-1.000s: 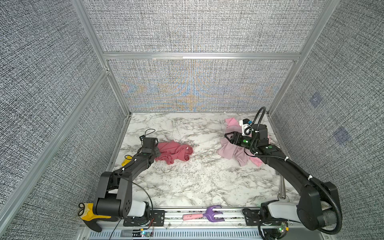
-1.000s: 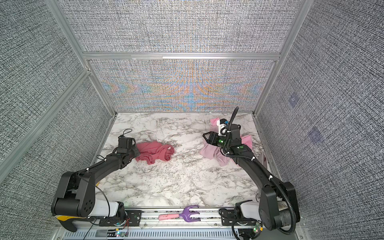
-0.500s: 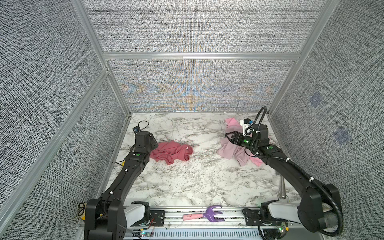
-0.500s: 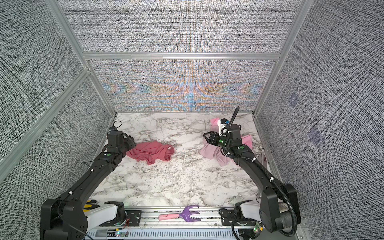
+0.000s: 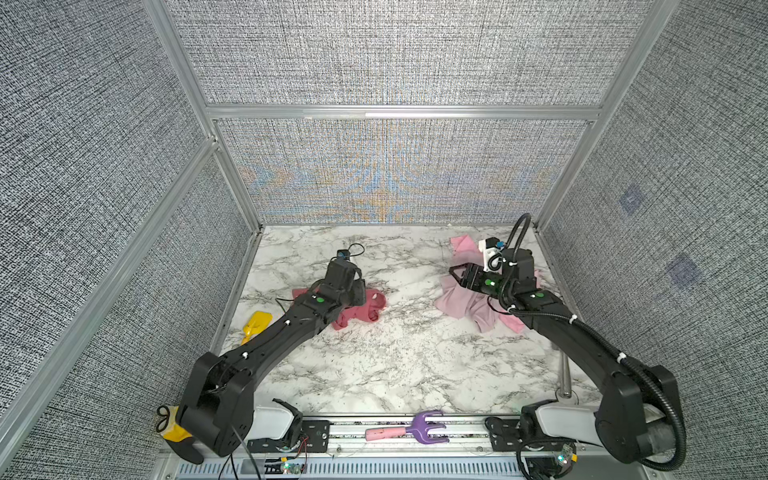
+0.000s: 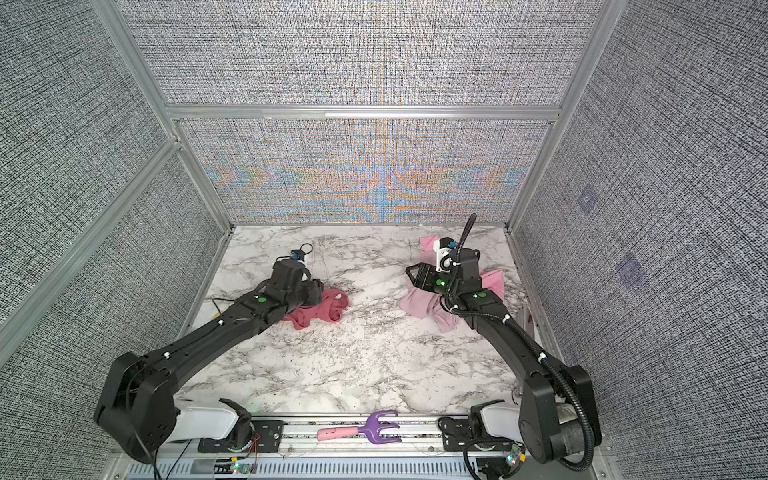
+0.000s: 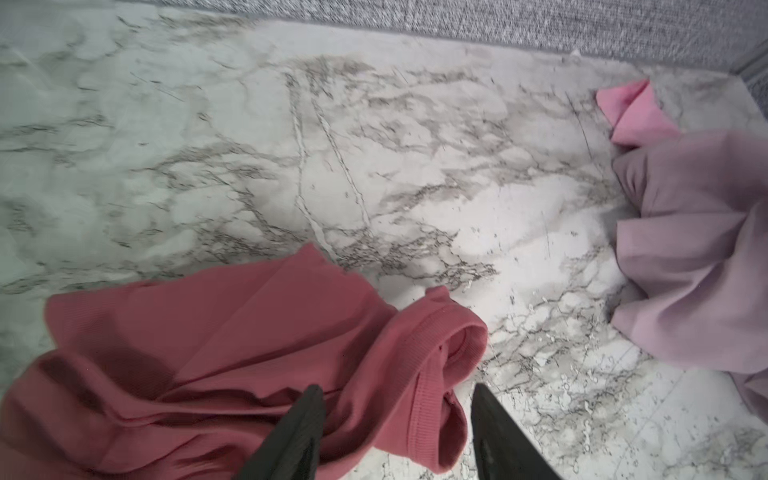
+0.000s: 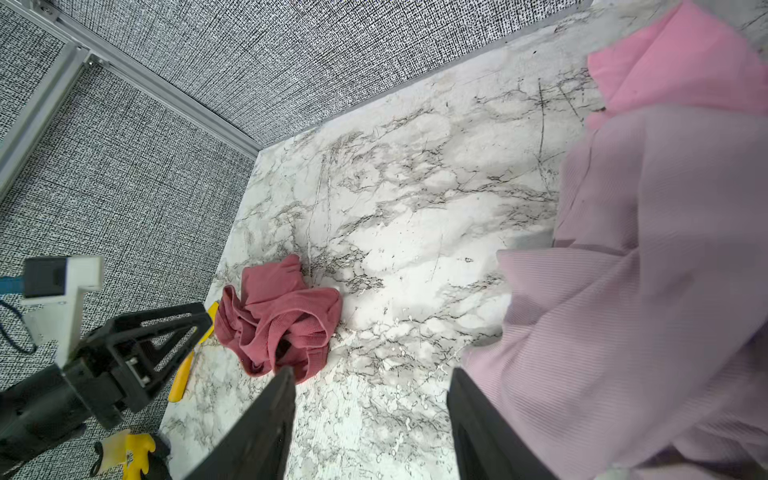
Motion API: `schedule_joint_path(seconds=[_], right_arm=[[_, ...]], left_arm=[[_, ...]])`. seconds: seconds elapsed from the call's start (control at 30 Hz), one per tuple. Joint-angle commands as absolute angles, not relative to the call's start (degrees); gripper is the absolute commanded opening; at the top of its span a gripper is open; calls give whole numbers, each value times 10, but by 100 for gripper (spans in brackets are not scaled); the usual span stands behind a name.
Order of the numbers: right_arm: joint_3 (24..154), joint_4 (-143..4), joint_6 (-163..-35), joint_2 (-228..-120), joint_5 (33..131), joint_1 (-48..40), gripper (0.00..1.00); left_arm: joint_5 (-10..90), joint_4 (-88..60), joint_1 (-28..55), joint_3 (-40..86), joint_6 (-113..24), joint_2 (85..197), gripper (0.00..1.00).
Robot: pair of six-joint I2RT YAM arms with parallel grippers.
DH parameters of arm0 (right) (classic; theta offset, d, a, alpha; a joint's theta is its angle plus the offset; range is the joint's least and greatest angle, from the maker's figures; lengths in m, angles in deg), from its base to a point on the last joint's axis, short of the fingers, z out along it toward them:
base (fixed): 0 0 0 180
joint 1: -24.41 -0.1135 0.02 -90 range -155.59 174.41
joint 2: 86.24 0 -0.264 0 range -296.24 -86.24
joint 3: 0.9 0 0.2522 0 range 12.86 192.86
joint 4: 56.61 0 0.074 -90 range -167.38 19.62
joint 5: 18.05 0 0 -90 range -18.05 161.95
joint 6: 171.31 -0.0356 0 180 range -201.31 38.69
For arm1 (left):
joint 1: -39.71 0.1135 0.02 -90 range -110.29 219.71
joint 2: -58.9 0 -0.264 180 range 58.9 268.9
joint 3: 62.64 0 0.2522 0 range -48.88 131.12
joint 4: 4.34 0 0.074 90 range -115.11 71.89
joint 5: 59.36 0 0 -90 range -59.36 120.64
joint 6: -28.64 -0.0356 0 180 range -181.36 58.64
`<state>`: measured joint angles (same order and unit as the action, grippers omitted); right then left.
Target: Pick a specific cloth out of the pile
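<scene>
My left gripper will next move down toward the pile side, onto the looped fold of the cloth (image 5: 373, 302), since that fold lies below it and nearer the pile.
The cloth (image 5: 368, 309) (image 6: 330, 309), a crumpled dusty-rose piece, lies on the marble table at the left in both top views. My left gripper (image 5: 358, 291) (image 6: 313, 291) hovers over it, open. In the left wrist view the cloth (image 7: 249, 353) lies under and between the spread fingers of the left gripper (image 7: 397, 401). The pile (image 5: 461, 303) (image 6: 419, 305) of pale pink and mauve fabric sits at the right. My right gripper (image 5: 455, 272) (image 8: 370, 386) stands open at the pile's (image 8: 644, 270) left edge, with bare marble between its fingers.
A yellow tool (image 5: 257, 326) lies by the left wall. A yellow and black glove (image 5: 174, 428) hangs at the front left corner. A purple fork with a pink handle (image 5: 411, 430) rests on the front rail. A metal tool (image 5: 564, 374) lies front right.
My left gripper was shut at the cloth's left edge; it has opened and swung right, over the cloth. The cloth stays on the table. The right arm has not moved.
</scene>
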<state>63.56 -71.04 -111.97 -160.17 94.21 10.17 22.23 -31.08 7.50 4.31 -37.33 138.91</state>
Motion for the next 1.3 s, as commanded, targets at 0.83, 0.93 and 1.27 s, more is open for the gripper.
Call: schedule_joint_path(seconds=[0.83,0.93,1.27], right_arm=[[644,-705,-1124,-1620,935,92,60],[644,-706,-1123,-1622,934,92,60],[646,-706,-1119,-1630,930,92,60]], left_arm=[[200,-304,25,74,-373,1561,51],[185,-316,25,88,-372,1583,48],[151,-366,18,126,-361,1645,4]])
